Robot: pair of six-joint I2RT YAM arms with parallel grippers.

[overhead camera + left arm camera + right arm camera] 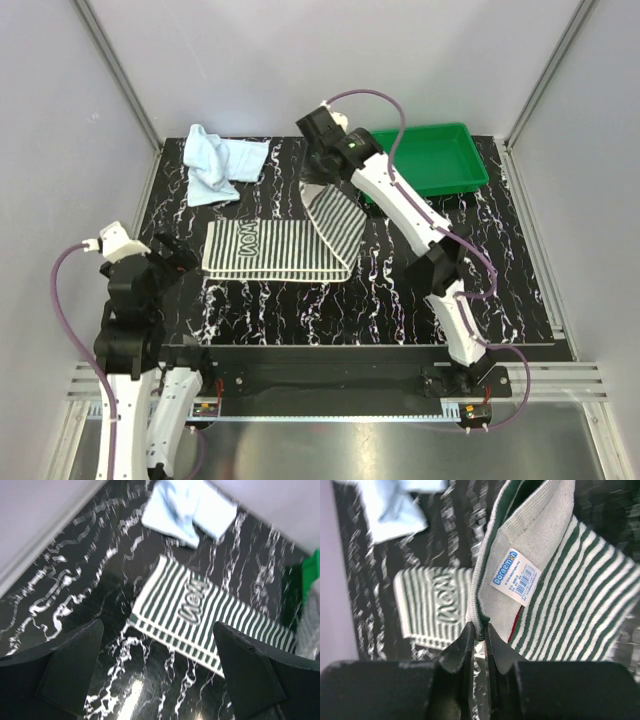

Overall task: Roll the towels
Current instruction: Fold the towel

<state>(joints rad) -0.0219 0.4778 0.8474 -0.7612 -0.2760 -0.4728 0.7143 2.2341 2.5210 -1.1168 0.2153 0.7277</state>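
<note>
The near corner of the towel's uncovered end lies below and to the left of my right gripper in the top view. I will next move that gripper across and down and release the towel's hem at that corner.
The green-and-white striped towel [265,250] lies flat mid-table, its right end lifted into a raised flap. My right gripper [320,182] is shut on that flap's corner hem; in the right wrist view the jaws [480,630] pinch the folded edge, and the striped towel [570,600] hangs with its white label [516,576] showing. The pale blue towel [222,165] sits crumpled at the back left, apart from both grippers. My left gripper [175,255] hovers open just left of the striped towel [200,610], holding nothing [158,626]. The blue towel [187,510] lies beyond it.
A green plastic tray [430,158] stands at the back right, right behind the right arm. Grey walls with metal rails [120,75] close in the black marbled table [400,290] on the left, back and right.
</note>
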